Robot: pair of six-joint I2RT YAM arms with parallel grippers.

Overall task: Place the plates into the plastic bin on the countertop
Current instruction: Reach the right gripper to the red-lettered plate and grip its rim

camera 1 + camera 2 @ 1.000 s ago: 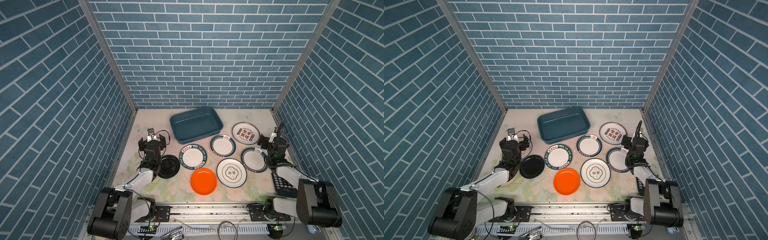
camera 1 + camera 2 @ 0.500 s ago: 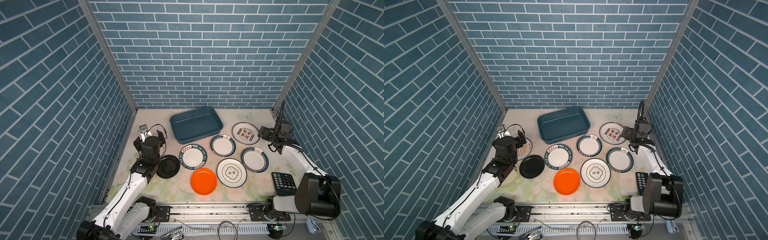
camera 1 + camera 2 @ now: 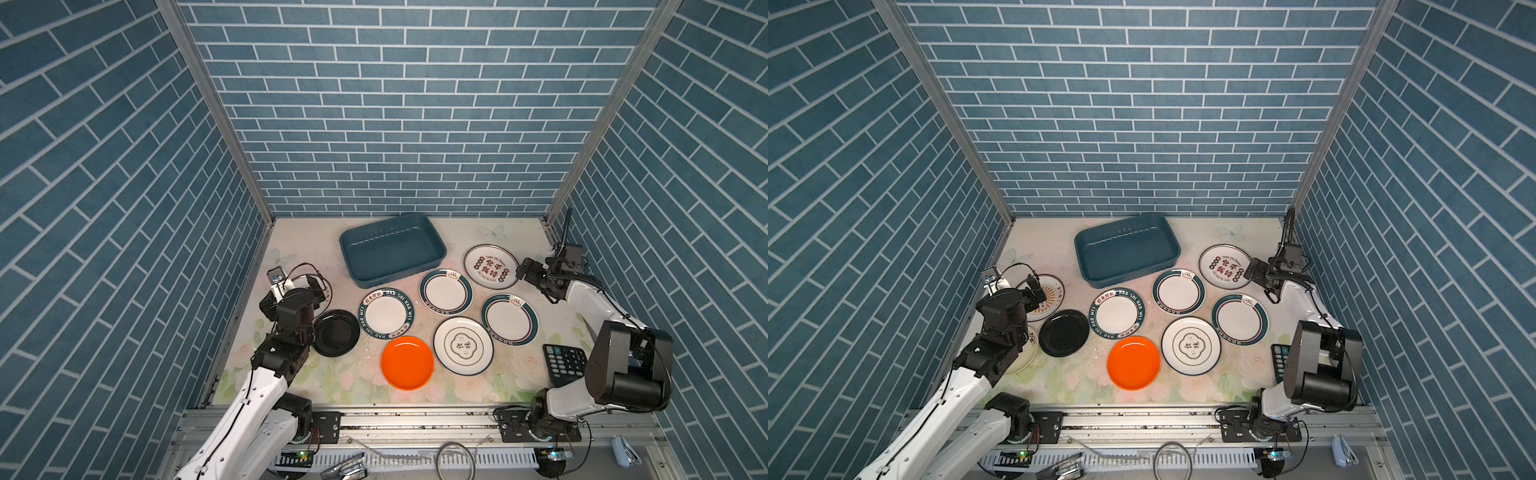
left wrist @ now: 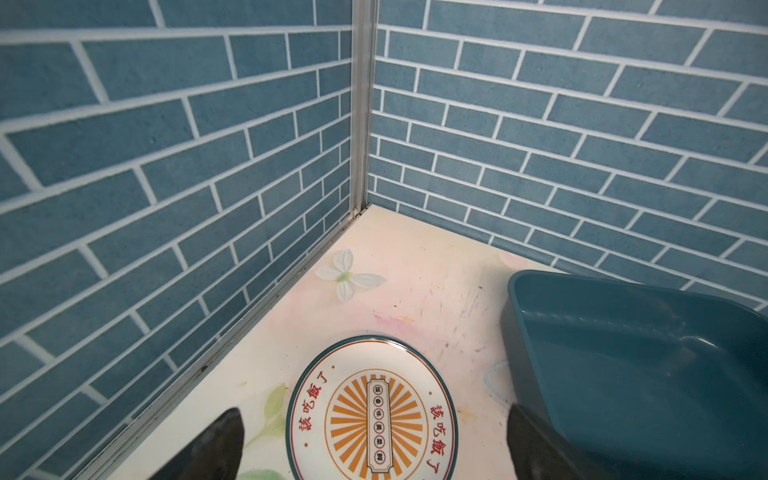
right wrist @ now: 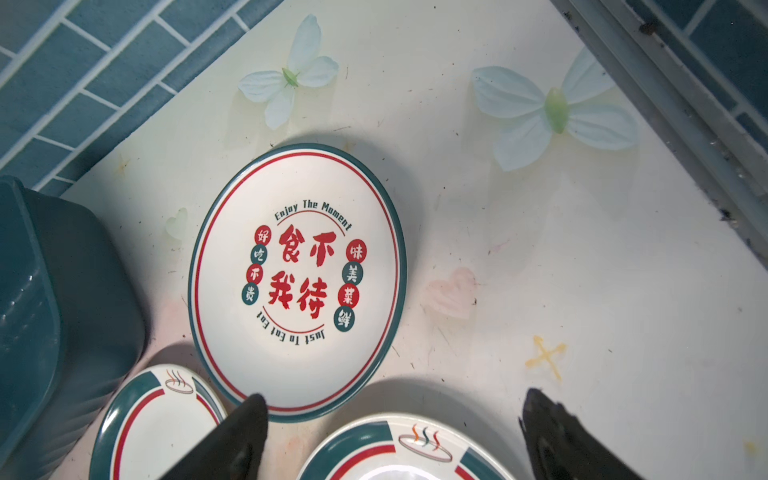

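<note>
I will lower my right gripper next and tilt it flatter until its open fingers are on both sides of the red-characters plate's nearest rim, which is just below them.
The dark teal plastic bin stands empty at the back of the flowered countertop. Several plates lie flat in front of it: sunburst, black, teal-lettered, two teal-rimmed, emblem, orange, red-characters. A cream plate is half hidden under the left arm. My left gripper hangs open over the sunburst plate. My right gripper is open beside the red-characters plate's rim.
A black calculator lies at the front right beside the right arm's base. Blue brick walls close in on the left, back and right. The bin's wall is close to one left finger.
Both arms have shifted. The left gripper rose over the sunburst plate. The right gripper dipped a little beside the red-characters plate.
</note>
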